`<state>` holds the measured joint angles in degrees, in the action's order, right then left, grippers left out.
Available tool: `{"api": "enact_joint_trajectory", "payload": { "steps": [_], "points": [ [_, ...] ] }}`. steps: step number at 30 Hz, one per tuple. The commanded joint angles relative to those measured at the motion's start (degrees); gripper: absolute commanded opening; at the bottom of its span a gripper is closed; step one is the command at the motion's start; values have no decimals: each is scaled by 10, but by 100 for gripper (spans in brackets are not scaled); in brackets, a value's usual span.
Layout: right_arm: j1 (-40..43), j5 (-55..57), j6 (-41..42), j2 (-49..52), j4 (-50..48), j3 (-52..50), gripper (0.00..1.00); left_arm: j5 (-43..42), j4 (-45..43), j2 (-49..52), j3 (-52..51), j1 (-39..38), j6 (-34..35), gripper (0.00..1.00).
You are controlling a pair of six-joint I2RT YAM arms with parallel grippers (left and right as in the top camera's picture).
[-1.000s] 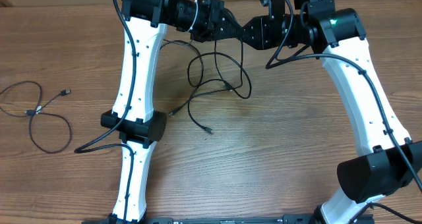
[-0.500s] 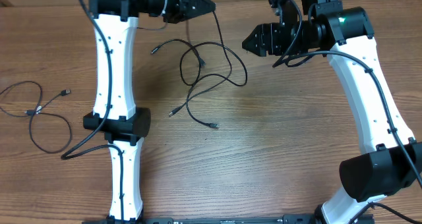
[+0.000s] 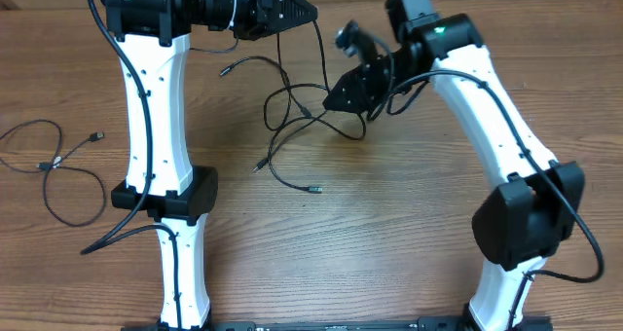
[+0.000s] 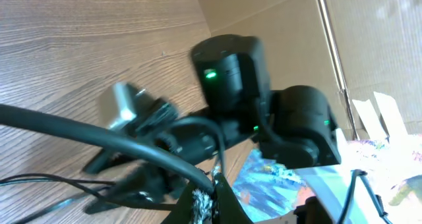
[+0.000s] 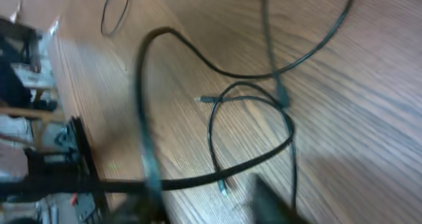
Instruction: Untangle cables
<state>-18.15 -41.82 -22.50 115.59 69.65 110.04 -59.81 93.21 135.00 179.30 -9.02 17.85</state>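
Note:
My left gripper will next swing to the left in the overhead view and let go of the black cable over the separate looped cable [image 3: 56, 164], because that spot is clear of the tangle.
A tangle of thin black cables [image 3: 313, 123] with small silvery plugs lies on the wooden table at centre back. My left gripper [image 3: 311, 12] is raised at the back, left of centre. In the left wrist view it [image 4: 211, 186] is shut on one black cable [image 4: 99, 135] that hangs down into the tangle. My right gripper [image 3: 333, 101] is low at the tangle's right edge. In the blurred right wrist view its fingers [image 5: 204, 197] are apart, with cable loops [image 5: 264, 76] on the table just ahead of them.
A separate black cable [image 3: 58, 165] with plug ends lies loosely looped at the far left of the table [image 3: 389, 234]. The white arm links [image 3: 156, 97] stand left and right of the tangle. Cardboard shows beyond the table's back edge [image 4: 369, 66].
My left arm has swung left, keeping hold of the cable and stretching it. My right gripper has moved left and down from the back right to the tangle's right edge.

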Motion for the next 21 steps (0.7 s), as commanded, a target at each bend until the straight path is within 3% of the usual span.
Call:
{"api": "enact_joint_trajectory", "payload": {
  "steps": [1, 3, 12, 21],
  "points": [
    [-1, -1, -26, 8, -3, 8, 9, -13, -5, -12, 7, 4, -11, 4],
    [7, 8, -22, 8, 1, 8, 4, -13, -16, -12, 7, 14, -6, 4],
    [90, 42, 14, 8, 32, 8, 4, -13, -109, -76, 7, 92, 68, 4],
    [197, 296, 274, 8, 32, 8, 4, -13, -149, -179, 7, 170, 96, 4]
  ]
}}
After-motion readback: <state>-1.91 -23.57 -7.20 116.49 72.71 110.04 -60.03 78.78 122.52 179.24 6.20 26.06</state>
